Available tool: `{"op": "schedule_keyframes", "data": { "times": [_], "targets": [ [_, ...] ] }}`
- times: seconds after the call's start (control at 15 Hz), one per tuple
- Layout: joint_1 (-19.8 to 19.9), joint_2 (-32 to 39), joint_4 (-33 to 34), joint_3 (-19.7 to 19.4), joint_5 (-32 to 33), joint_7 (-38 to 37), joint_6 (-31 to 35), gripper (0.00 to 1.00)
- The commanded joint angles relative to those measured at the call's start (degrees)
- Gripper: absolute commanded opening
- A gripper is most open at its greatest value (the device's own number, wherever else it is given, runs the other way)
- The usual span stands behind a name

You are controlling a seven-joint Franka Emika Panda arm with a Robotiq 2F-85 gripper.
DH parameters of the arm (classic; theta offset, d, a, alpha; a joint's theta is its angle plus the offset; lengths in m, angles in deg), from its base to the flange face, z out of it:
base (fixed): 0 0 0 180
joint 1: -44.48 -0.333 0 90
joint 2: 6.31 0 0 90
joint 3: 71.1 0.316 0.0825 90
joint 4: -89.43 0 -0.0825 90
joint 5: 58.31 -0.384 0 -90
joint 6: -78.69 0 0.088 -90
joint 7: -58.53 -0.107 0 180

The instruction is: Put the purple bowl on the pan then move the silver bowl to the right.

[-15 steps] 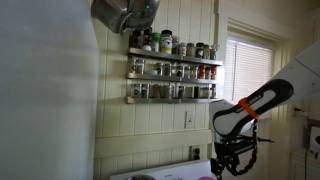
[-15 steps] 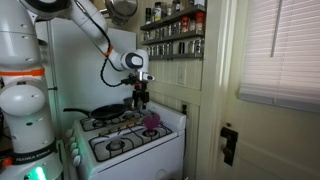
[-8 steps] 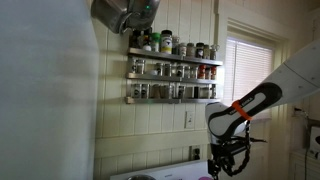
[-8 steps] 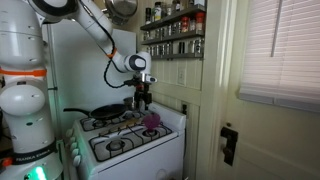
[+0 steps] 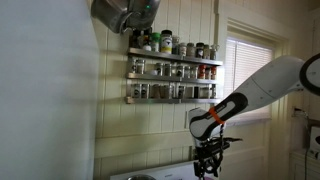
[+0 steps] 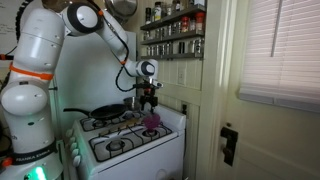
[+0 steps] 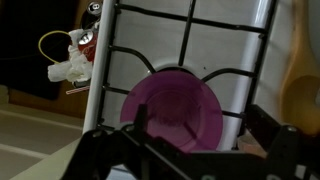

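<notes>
The purple bowl's near rim (image 6: pixel 147 117) (image 7: pixel 220 114) shows below, between my spread fingers. My open gripper will lower onto it by the wooden utensil and close.
The purple bowl (image 7: pixel 172 108) sits upright on a black burner grate of the white stove (image 6: pixel 130 140); it shows small in an exterior view (image 6: pixel 152 121). My gripper (image 7: pixel 200 128) is open and hangs just above the bowl, with one finger over the inside of it and the other outside its right rim. It holds nothing. It also shows in both exterior views (image 6: pixel 149 102) (image 5: pixel 207 167). The dark pan (image 6: pixel 106 112) rests on the back burner, beside the bowl. I can make out the silver bowl clearly in the second exterior view, on the stove beside the pan.
A spice rack (image 5: pixel 172 78) full of jars hangs on the wall above the stove. A wooden utensil (image 7: pixel 300 80) lies by the bowl. A small white and red object (image 7: pixel 70 62) lies below, beside the stove. A window with blinds (image 6: pixel 285 50) is nearby.
The arm has swung over and lowered, bringing the open gripper closer above the purple bowl. The bowl and the pan have not moved.
</notes>
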State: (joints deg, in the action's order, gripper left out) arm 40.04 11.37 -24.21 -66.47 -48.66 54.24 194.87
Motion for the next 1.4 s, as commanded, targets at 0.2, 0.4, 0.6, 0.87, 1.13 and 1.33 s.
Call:
{"op": "schedule_keyframes", "data": {
  "times": [0.2,0.4,0.6,0.87,1.13,1.33],
  "targets": [
    [-2.21,11.72,12.41,-0.76,-0.32,0.83,-9.99,1.0],
    [-1.77,14.42,15.01,-1.07,-0.94,1.59,-11.55,0.91],
    [-1.9,15.96,17.19,-1.43,-0.67,1.73,-12.77,0.56],
    [-2.05,17.28,19.45,-1.57,-0.52,1.91,-14.44,0.27],
    [-2.15,18.11,20.92,-1.59,-0.51,1.83,-15.67,0.0],
    [-2.57,17.85,21.02,-1.5,-0.29,1.43,-16.55,0.0]
  ]
}}
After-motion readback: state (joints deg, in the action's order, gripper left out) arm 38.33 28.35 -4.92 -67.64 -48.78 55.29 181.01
